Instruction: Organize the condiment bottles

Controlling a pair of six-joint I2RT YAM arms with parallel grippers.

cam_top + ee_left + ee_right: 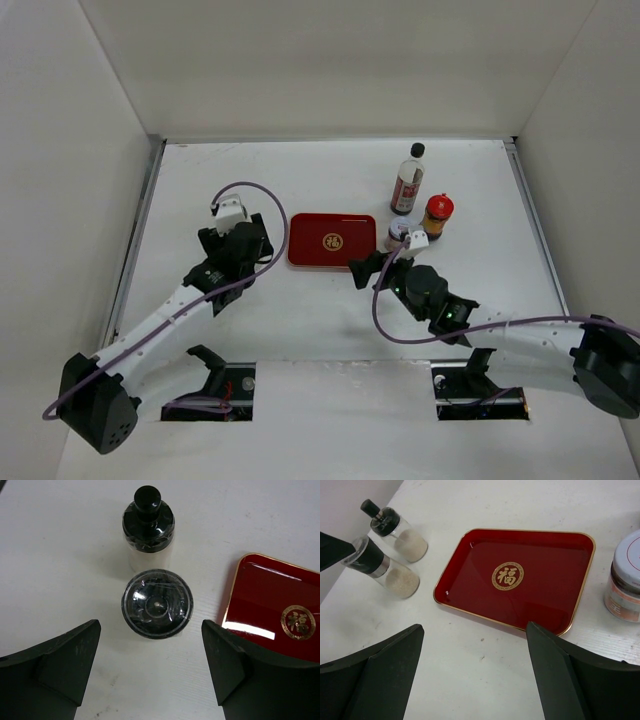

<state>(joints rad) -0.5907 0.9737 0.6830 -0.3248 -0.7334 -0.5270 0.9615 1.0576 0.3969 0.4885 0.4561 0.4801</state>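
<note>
The nearer black-lidded shaker (157,604) is still ahead of the left gripper's open fingers, so the gripper needs to go outward next until the fingers are on both sides of the shaker and close.
Two black-lidded shakers stand left of the red tray: one (157,602) seen from above just ahead of my left gripper (150,647), the other (148,522) behind it. That gripper (243,243) is open, with bare table between its fingers, and it covers both shakers in the top view. A tall clear bottle (408,180) with a black cap, a red-capped jar (437,216) and a silver-lidded jar (399,235) stand right of the tray. My right gripper (368,268) hangs open over bare table at the tray's near right corner, holding nothing (475,635).
The flat red tray (332,241) with a gold emblem lies mid-table with nothing in it (520,577). In the right wrist view both shakers (382,565) sit at far left and the silver-lidded jar (625,577) at far right. White walls enclose the table.
</note>
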